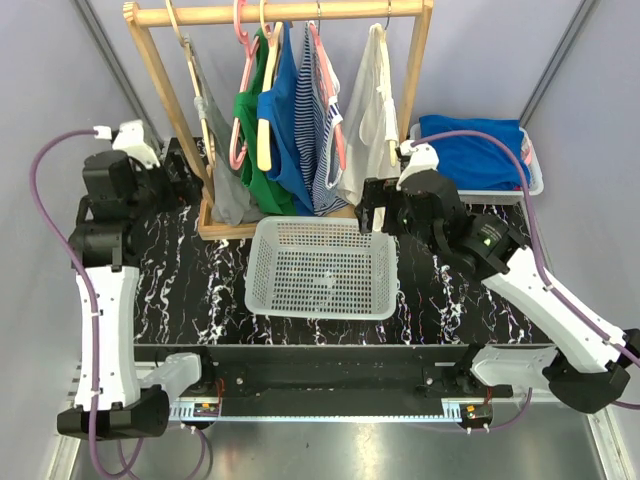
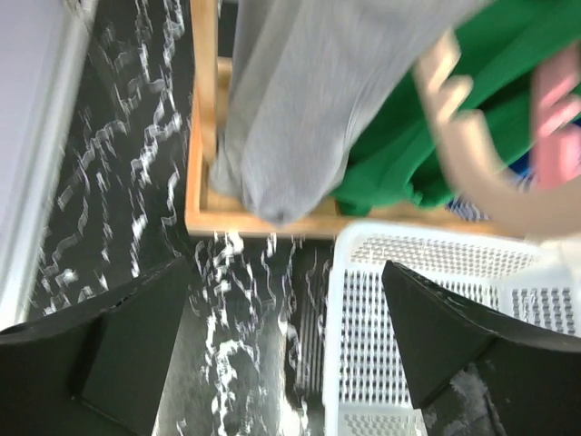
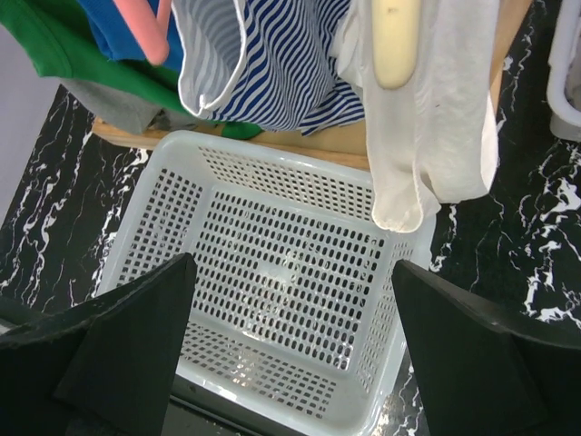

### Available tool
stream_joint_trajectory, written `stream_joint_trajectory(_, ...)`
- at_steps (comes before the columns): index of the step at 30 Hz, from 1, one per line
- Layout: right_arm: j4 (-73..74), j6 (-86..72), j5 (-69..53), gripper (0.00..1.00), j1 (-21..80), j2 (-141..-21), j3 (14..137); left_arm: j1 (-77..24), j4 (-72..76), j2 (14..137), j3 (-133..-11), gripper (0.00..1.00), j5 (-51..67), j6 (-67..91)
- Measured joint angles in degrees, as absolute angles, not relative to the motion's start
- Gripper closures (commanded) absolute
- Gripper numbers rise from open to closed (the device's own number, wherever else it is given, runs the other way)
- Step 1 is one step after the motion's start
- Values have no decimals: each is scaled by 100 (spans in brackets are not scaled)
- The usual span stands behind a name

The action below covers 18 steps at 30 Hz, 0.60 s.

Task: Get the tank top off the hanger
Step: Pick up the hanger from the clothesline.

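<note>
The wooden hanger's near arm (image 1: 195,84) is bare above the grey tank top's strap, so my left gripper will move up and outward, tilting level, to close around that bare part.
A wooden rack (image 1: 285,14) holds several garments on hangers: a grey tank top (image 1: 226,175) at the left, then green, blue and striped ones, and a white tank top (image 1: 367,120) at the right. My left gripper (image 1: 188,170) is open and empty beside the rack's left post. In the left wrist view (image 2: 286,336) the grey tank top's (image 2: 304,109) hem hangs ahead of it. My right gripper (image 1: 371,214) is open and empty just below the white tank top. In the right wrist view (image 3: 290,341) the white tank top (image 3: 436,118) hangs from a cream hanger (image 3: 395,41).
A white perforated basket (image 1: 262,262) sits in front of the rack, and its rim shows in both wrist views (image 2: 349,272) (image 3: 182,150). A white bin with blue cloth (image 1: 478,150) stands at the back right. The rack's wooden base (image 2: 204,136) lies on the black marbled table.
</note>
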State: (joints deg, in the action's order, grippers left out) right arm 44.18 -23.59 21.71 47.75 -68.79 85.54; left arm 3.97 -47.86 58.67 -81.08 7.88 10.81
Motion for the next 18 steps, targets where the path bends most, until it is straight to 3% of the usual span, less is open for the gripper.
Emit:
stream_joint_trajectory(5,4053,-2281,1997,0,4777,-6584,8147,397,-4639,6237,-9223,14,895,947)
stream_joint_trajectory(6,3999,-2274,1992,2,4779,-6528,8125,397,-4545,6355,-9522,17,982,943)
stream_joint_trajectory(7,3953,-2272,1992,10,4779,-6477,8117,397,-4475,6449,-9784,20,1059,950)
stream_joint_trajectory(9,3835,-2265,1988,13,4779,-6375,8093,386,-4313,6792,-10556,27,1179,1011)
stream_joint_trajectory(18,3710,-2405,2012,12,4779,-6101,7848,82,-3590,8571,-13021,26,917,1365)
